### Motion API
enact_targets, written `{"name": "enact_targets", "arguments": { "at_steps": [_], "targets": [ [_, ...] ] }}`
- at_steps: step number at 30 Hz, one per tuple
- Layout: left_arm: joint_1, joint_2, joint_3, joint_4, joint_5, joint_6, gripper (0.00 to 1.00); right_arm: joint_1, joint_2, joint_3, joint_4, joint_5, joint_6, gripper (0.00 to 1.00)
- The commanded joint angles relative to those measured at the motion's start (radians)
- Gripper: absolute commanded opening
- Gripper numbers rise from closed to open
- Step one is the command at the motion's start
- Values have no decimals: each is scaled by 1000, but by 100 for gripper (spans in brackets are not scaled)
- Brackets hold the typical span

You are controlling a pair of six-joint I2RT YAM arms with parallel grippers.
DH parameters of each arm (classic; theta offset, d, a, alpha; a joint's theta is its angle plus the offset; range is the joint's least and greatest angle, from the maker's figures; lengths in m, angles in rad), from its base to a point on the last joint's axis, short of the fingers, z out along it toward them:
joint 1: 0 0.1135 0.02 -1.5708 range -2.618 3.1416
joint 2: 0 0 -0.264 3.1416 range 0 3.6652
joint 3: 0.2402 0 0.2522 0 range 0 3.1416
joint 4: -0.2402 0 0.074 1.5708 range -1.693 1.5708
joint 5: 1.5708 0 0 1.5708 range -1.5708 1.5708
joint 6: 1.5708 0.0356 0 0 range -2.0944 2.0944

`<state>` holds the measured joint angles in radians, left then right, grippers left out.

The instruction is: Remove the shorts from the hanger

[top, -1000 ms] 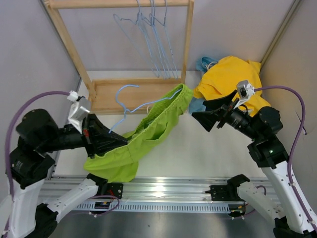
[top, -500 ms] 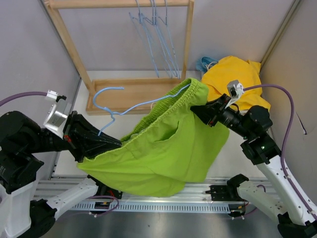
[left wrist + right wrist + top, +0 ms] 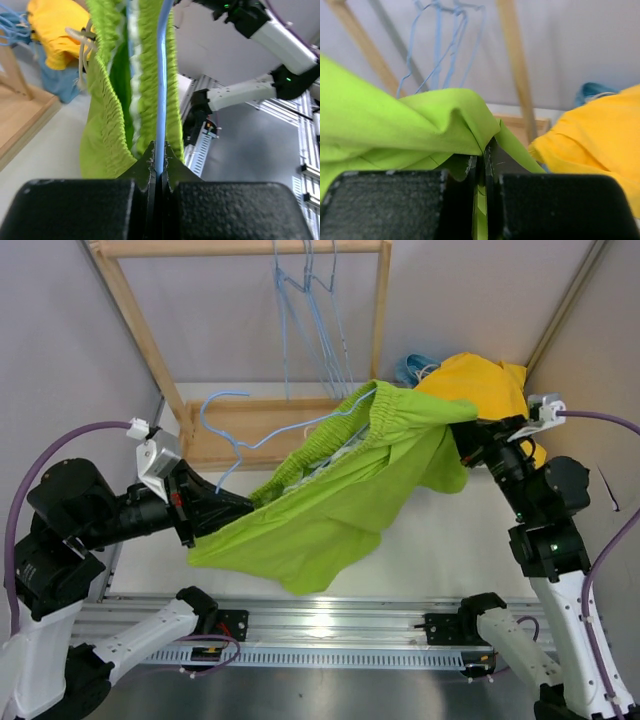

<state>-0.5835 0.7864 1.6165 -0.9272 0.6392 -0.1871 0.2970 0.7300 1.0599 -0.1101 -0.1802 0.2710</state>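
Note:
My right gripper carries the green fold outward over the yellow pile next and releases it there, as yellow shorts already lie piled at the back.
The lime green shorts (image 3: 330, 510) hang stretched between my two grippers above the table. Their waistband (image 3: 102, 125) is still threaded on the blue wire hanger (image 3: 228, 430). My left gripper (image 3: 232, 508) is shut on the hanger's wire (image 3: 161, 90), which runs straight up out of the jaws (image 3: 159, 160) through the gathered waistband. My right gripper (image 3: 462, 440) is shut on a fold of the green fabric (image 3: 395, 125) at the shorts' far right corner; cloth is pinched in the jaws (image 3: 482, 155).
Yellow shorts (image 3: 480, 385) lie piled at the back right with light blue fabric (image 3: 412, 367) behind them. A wooden rack (image 3: 250, 430) stands at the back with several empty blue hangers (image 3: 310, 320) on its top bar. Walls close in on both sides.
My right gripper has closed on the green shorts and drawn back to the right, pulling the fabric taut. The left arm with the hanger swung out to the left and back.

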Motion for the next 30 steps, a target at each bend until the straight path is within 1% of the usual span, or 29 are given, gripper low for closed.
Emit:
{"name": "enact_targets", "arguments": {
  "at_steps": [1,3,5,7,10,13,14,15,16,17,18,19,20,21,22,23,24,26,28,29,30],
  "targets": [
    [-7,-41,3,-10,-85,32,0,-169,-12,45,6,99,36,0],
    [-7,-52,-3,-16,-99,35,0,-240,-9,38,-6,100,72,0],
    [-10,-53,-6,-25,-125,40,0,-344,6,41,-57,142,131,0],
    [-13,-56,2,-33,-150,41,0,-412,9,23,-69,118,171,0],
    [-13,-52,16,-35,-174,44,0,-415,3,-3,-68,105,191,0],
    [-13,-38,34,-30,-214,46,0,-414,-15,-37,-47,3,208,0],
    [-13,-30,37,-27,-237,46,0,-411,-24,-49,-22,-58,224,0],
    [-13,-26,43,-22,-272,43,0,-398,-35,-85,12,-231,234,0],
    [-13,-12,52,-1,-365,37,0,-377,-56,-109,106,-328,240,0],
    [-13,-4,56,10,-407,29,0,-340,-63,-127,145,-397,238,0],
    [-13,2,60,25,-449,26,0,-218,-69,-127,141,-428,190,0],
    [-13,11,72,46,-536,25,0,-146,-70,-112,44,-397,139,0],
    [-13,36,78,48,-591,15,0,-72,-66,-91,-12,-352,85,0],
    [-13,53,98,47,-652,11,0,61,-58,-66,-61,-300,-5,0],
    [-13,77,138,-11,-741,2,0,114,-43,-16,-133,-188,-36,0],
    [-13,132,155,-50,-909,-20,0,154,-34,9,-152,-129,-58,0],
    [-13,149,167,-82,-970,-23,0,180,-24,35,-163,-73,-70,0],
    [-13,160,139,-114,-1042,-29,0,192,23,118,-178,26,-91,0],
    [-13,117,56,-90,-1015,-37,0,179,75,188,-183,63,-116,0],
    [-13,99,34,-87,-988,-44,0,169,144,274,-183,91,-127,0],
    [-13,65,2,-85,-980,-54,0,162,182,322,-183,106,-134,0]
  ]
}}
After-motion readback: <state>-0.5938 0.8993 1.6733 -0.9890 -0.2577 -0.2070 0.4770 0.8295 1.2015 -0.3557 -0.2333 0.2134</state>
